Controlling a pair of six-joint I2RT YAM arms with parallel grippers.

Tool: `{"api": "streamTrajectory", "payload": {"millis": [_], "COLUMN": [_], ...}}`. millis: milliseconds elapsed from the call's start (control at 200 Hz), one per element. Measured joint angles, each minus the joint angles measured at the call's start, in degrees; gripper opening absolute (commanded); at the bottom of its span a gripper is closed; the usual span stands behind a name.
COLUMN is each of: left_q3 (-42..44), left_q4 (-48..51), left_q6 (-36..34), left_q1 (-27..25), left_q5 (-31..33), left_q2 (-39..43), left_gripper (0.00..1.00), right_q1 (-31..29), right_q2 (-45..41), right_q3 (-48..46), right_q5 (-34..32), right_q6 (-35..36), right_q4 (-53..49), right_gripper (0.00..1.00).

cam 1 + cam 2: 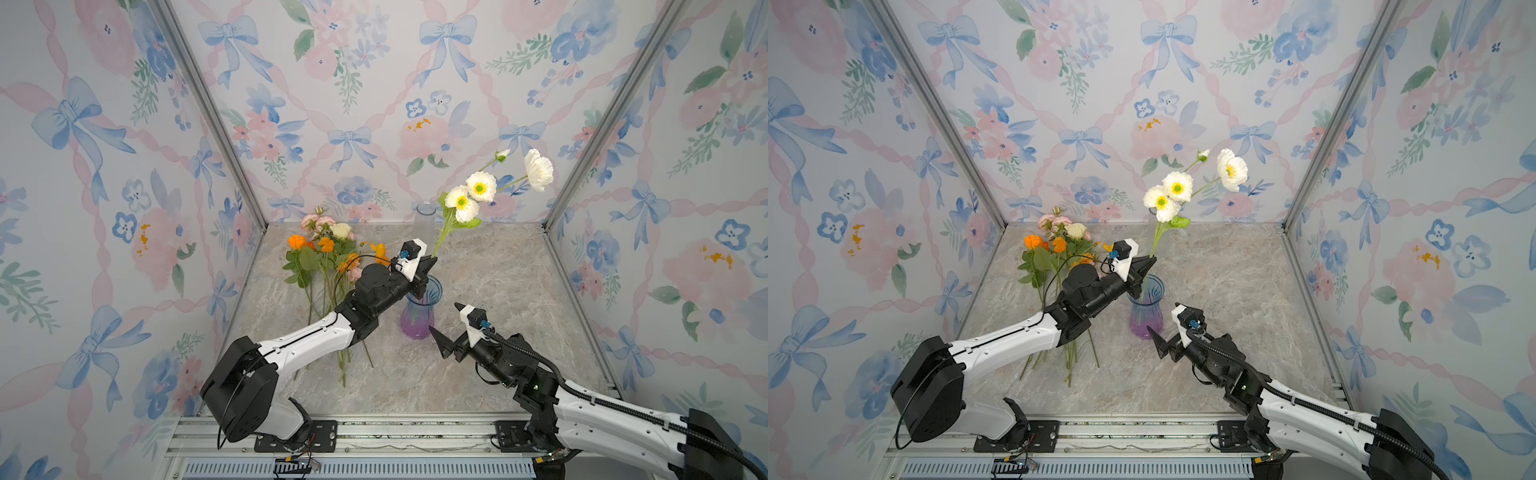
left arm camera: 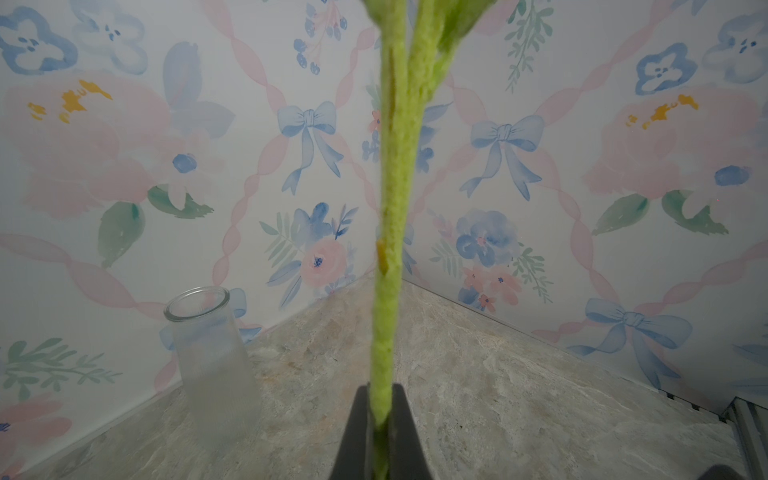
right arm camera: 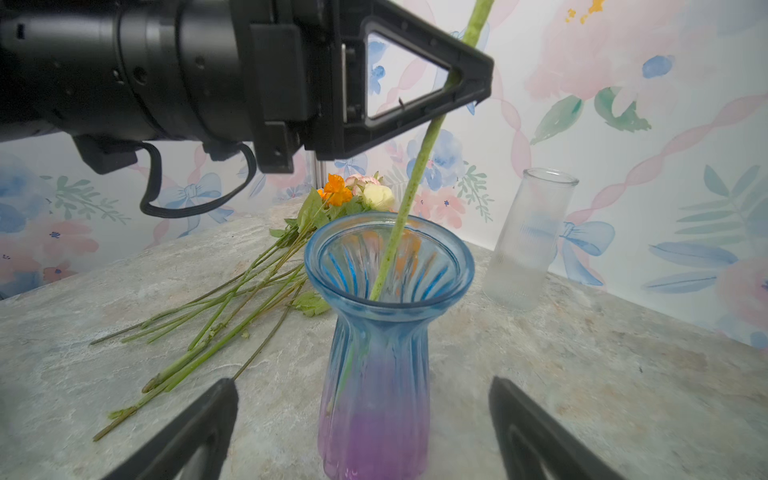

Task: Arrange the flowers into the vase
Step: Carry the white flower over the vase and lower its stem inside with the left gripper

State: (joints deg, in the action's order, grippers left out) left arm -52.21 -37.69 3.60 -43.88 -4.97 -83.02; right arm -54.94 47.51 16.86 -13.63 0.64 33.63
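Note:
My left gripper needs to move down toward the vase's opening [image 1: 429, 291] below it and release the green stem, because the stem's lower end is already inside the vase.
A blue-to-purple glass vase [image 1: 419, 311] [image 1: 1146, 316] [image 3: 382, 332] stands mid-table. My left gripper [image 1: 430, 266] [image 1: 1148, 264] [image 2: 380, 432] is above its rim, shut on the green stem [image 2: 388, 249] [image 3: 415, 178] of a white-bloomed flower [image 1: 478, 191] [image 1: 1177, 189]. That stem leans back and to the right, with its lower end inside the vase mouth. More flowers [image 1: 328, 257] [image 1: 1059, 249] [image 3: 340, 195], orange, pink and cream, lie in a pile left of the vase. My right gripper [image 1: 445, 319] [image 1: 1165, 320] [image 3: 363, 390] is open just right of the vase, not touching it.
A clear frosted glass jar [image 1: 424, 220] [image 2: 212, 357] [image 3: 528, 241] stands at the back wall behind the vase. Wallpapered walls close in the marbled table [image 1: 498, 291] on three sides. My left arm reaches over the pile's stems.

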Motion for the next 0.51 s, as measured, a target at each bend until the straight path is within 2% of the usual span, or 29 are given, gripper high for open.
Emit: {"api": "streamTrajectory", "payload": {"millis": [170, 505], "left_q3": [2.1, 4.0], "left_q4": [-0.4, -1.6], "left_q6": [0.4, 2.0], "left_q1": [0.0, 0.0], "left_q5": [0.2, 1.1], "left_q2": [-0.9, -0.9], "left_gripper": [0.0, 0.07], "right_q1": [0.0, -0.7], "right_q2": [1.3, 1.9], "right_q3": [0.1, 0.1], "right_q5": [0.0, 0.3], "right_q6": [0.2, 0.6], "right_q4": [0.0, 0.0], "right_gripper": [0.97, 0.97]}}
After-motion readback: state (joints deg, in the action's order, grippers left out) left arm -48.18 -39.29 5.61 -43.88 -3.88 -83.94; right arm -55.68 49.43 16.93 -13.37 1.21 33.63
